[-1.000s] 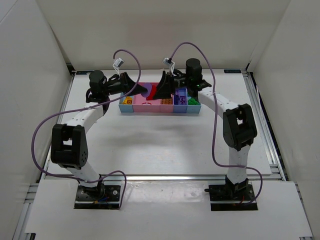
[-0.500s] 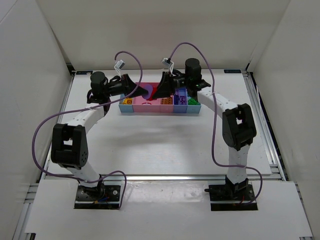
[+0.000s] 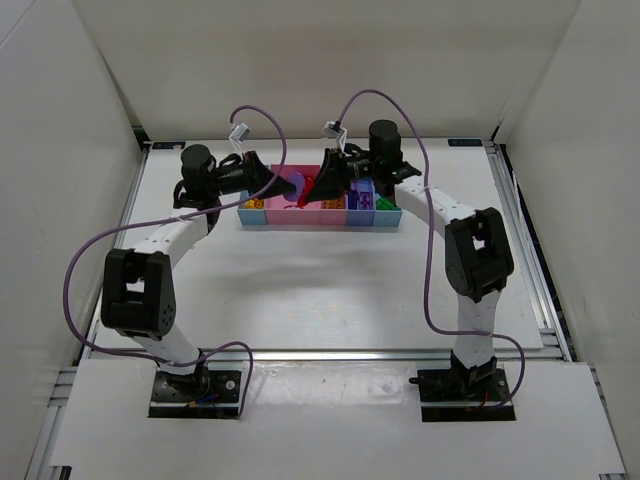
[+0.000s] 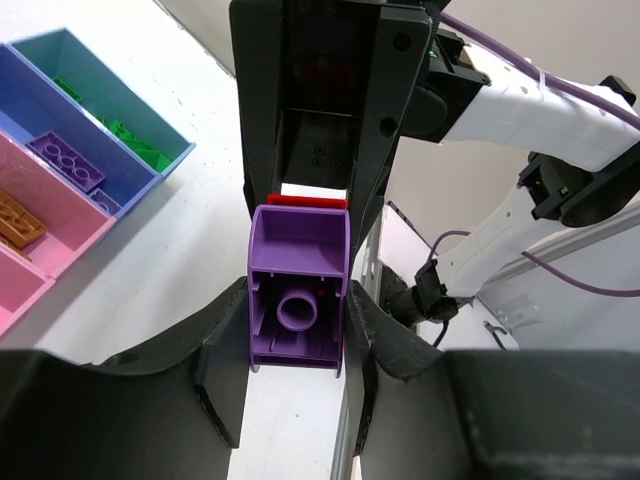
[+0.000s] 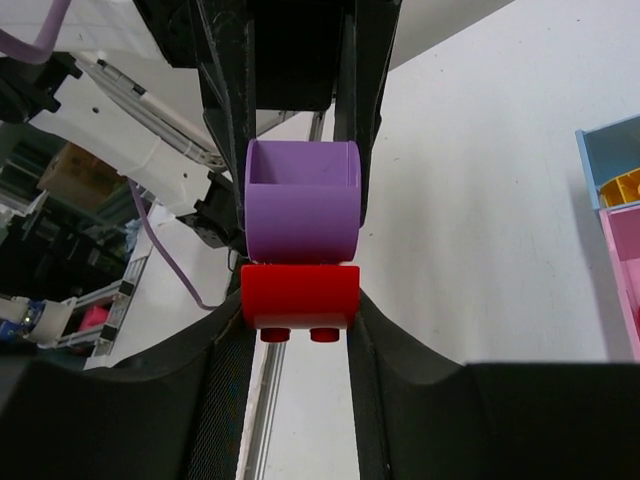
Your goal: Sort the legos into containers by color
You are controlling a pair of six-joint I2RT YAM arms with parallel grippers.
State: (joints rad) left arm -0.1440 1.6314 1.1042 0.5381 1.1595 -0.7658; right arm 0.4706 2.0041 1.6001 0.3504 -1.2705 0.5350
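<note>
The tray's pink section with red legos is below. My right gripper will next pull the red lego off the purple one, then lower it there, then let it go.
Above the tray of containers my two grippers meet tip to tip. My left gripper is shut on a purple lego, hollow underside facing the left wrist camera. A red lego is stuck to the purple lego, and my right gripper is shut on the red one. From above, the purple lego and red lego hang between the left gripper and right gripper. Other legos lie sorted in the compartments.
In the left wrist view, a purple lego lies in the blue compartment, green legos in the teal one and an orange lego in a pink one. A yellow lego shows at the right wrist view's edge. White walls surround the table.
My right gripper has shut on the red lego. The left gripper has moved down slightly with the purple lego, and the two grippers now meet over the tray.
</note>
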